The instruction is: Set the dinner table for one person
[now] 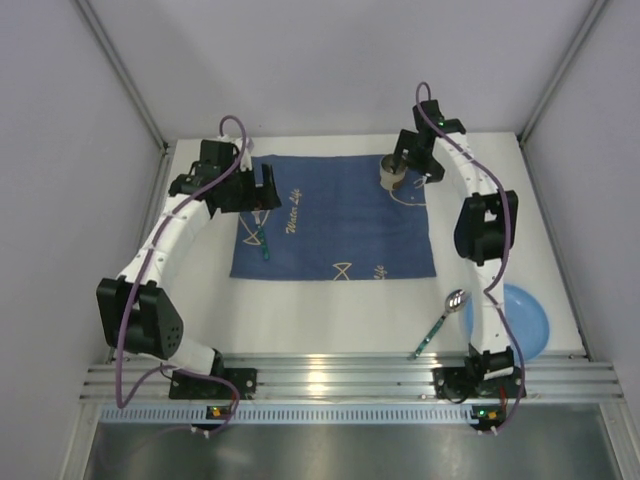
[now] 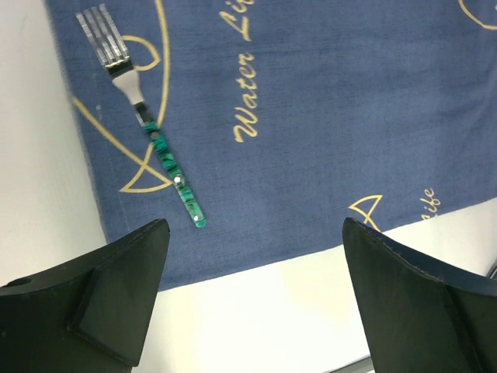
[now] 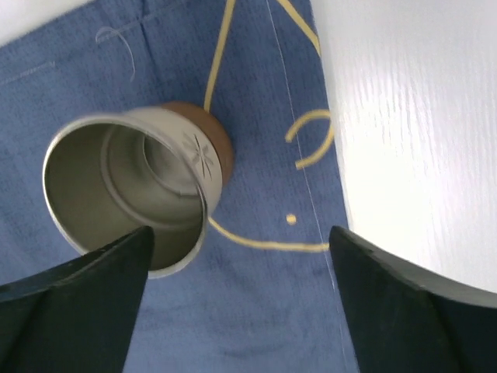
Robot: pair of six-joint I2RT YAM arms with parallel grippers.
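I should move my right gripper back and down onto the spoon's neck next, because the spoon is still off the mat [image 1: 335, 215].
A dark blue cloth mat [image 1: 335, 215] lies on the white dinner table [image 1: 330, 315]. On the mat's left side lies a fork [image 2: 147, 116] with a green handle, also seen from above [image 1: 262, 240]. My left gripper [image 2: 256, 227] hangs open above the mat's left part with nothing between its fingers. At the mat's far right corner a metal cup [image 3: 132, 186] stands upright. My right gripper [image 3: 241, 233] is open just beside it; the cup's rim is partly in the gap, with the left finger [image 3: 78, 295] over the cup's mouth.
A spoon [image 1: 440, 325] with a green handle lies on the table near the right arm's base. Partly hidden behind that arm sits a blue plate [image 1: 530, 320]. A ribbed aluminium rail [image 1: 350, 380] runs along the near edge. Grey walls close in the sides.
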